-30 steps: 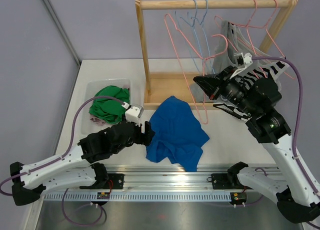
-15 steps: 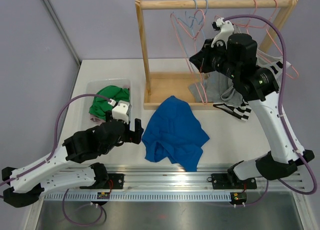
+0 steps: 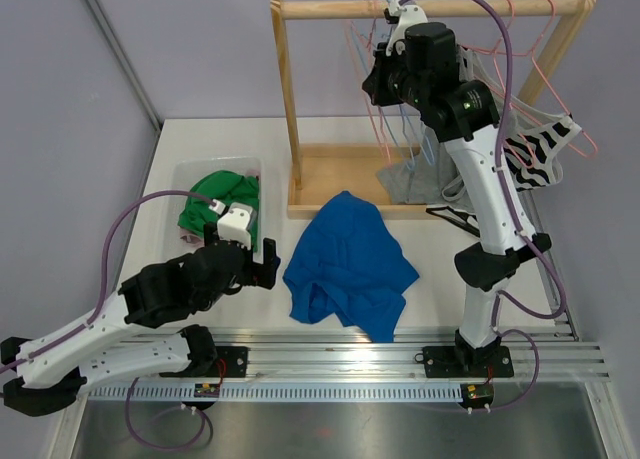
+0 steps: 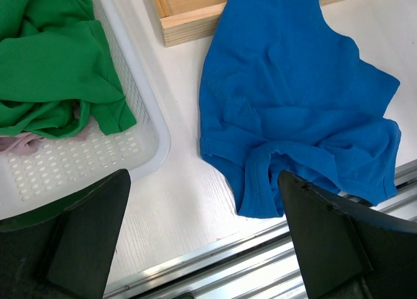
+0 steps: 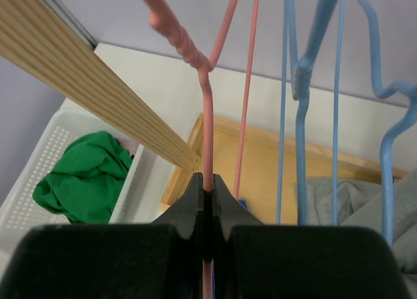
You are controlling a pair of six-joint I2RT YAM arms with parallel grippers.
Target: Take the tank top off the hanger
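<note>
Blue hangers hang to the right of my right gripper in the wrist view: I need to slide the bare pink hanger [image 5: 206,116] toward them along the rod and release.
A blue tank top [image 3: 345,264] lies crumpled on the table in front of the wooden rack, off any hanger; it fills only the right part of the left wrist view [image 4: 293,97], beside the basket. My right gripper [image 3: 377,79] is raised just under the rack's rod and is shut on the neck of a bare pink hanger [image 5: 206,116], which also shows in the top view [image 3: 372,124]. In the right wrist view the jaws [image 5: 207,185] pinch the pink wire. My left gripper [image 3: 266,265] is open and empty, low over the table just left of the tank top, its fingers [image 4: 91,227] wide apart.
A white basket [image 3: 188,171] holding a green garment [image 3: 218,201] stands at the left. The wooden rack [image 3: 286,89] carries blue hangers [image 5: 300,103], more pink hangers, a grey garment [image 3: 410,179] and a zebra-striped garment [image 3: 540,149]. A metal rail [image 3: 340,354] runs along the near edge.
My right arm has carried the pink hanger from high in front of the rack back to the rod. My left gripper has drawn back to the left, away from the blue tank top.
</note>
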